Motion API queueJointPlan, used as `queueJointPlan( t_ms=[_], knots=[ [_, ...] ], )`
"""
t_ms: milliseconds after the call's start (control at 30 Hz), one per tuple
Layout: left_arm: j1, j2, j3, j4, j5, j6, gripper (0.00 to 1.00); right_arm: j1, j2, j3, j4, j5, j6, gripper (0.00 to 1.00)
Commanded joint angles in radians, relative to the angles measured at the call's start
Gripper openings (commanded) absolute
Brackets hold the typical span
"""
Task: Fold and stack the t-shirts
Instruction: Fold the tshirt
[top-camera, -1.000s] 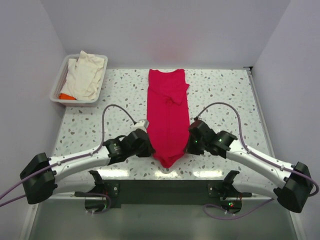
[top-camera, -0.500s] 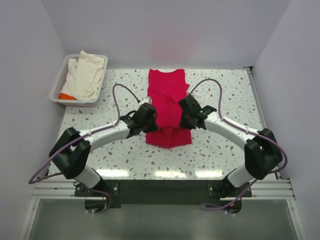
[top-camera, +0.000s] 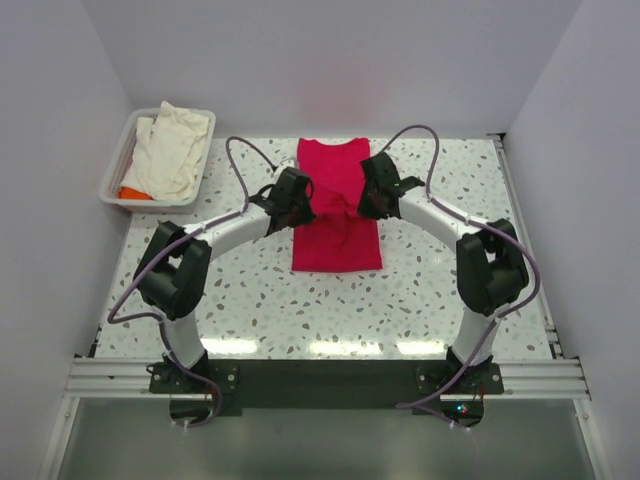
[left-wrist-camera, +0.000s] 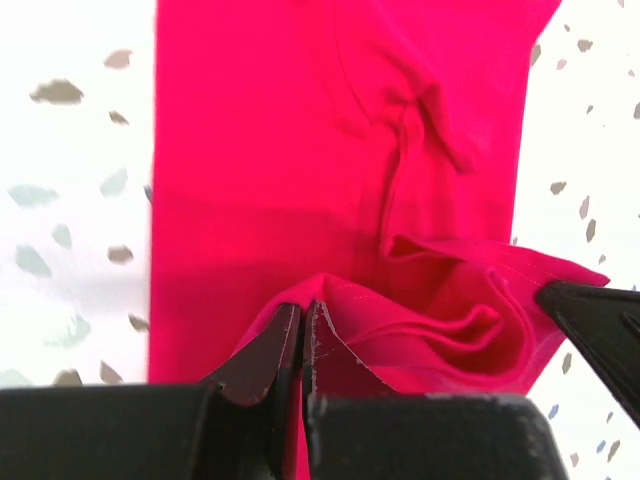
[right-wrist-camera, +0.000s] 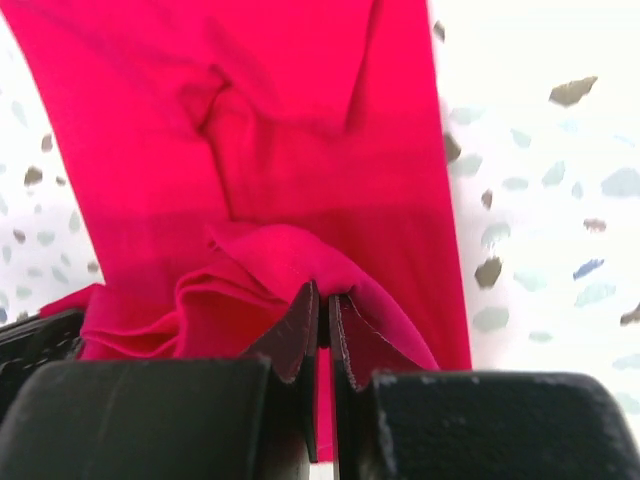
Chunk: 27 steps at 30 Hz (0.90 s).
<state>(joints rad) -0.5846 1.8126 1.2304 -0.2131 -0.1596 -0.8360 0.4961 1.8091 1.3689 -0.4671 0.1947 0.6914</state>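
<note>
I should next carry the hem outward along the red t-shirt and sideways away from my left gripper with my right gripper, because the hem sags between both grippers.
A crimson-red t-shirt (top-camera: 338, 235) lies lengthwise in the middle of the table, folded into a narrow strip, its near end doubled over toward the back. My left gripper (top-camera: 303, 197) pinches the hem at the strip's left edge; in the left wrist view its jaws are shut on a fold of the red t-shirt (left-wrist-camera: 330, 140). My right gripper (top-camera: 368, 197) is shut on the same hem at the right edge, the red t-shirt (right-wrist-camera: 300, 120) bunched over its tips. A cream-white t-shirt (top-camera: 172, 148) fills the tray at the back left, with a bit of orange fabric (top-camera: 131, 192) beneath it.
A white plastic tray (top-camera: 118, 160) sits at the table's back left corner. Speckled tabletop (top-camera: 440, 290) spreads on both sides of the shirt. White walls close in the left, back and right. Both arms arch over the table's middle.
Both grippers carried the red shirt's near hem away from the front edge toward the collar, folding the strip over itself. The arms stretched from low and near to reaching far back.
</note>
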Motion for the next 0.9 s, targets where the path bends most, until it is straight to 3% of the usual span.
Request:
queueJointPlan(
  t_ms=[0,367,867],
  knots=[
    [0.043,0.036,0.075,0.035,0.005,0.049,0.0,-0.036,0.045,0.091,0.058,-0.047,-0.036,0.0],
    [0.126,0.148,0.155,0.06,0.063,0.095,0.0,-0.109,0.183,0.203,0.096,-0.133,-0.049,0.0],
    [0.17,0.22,0.205,0.069,0.104,0.13,0.0,-0.169,0.225,0.214,0.105,-0.166,-0.035,0.0]
  ],
)
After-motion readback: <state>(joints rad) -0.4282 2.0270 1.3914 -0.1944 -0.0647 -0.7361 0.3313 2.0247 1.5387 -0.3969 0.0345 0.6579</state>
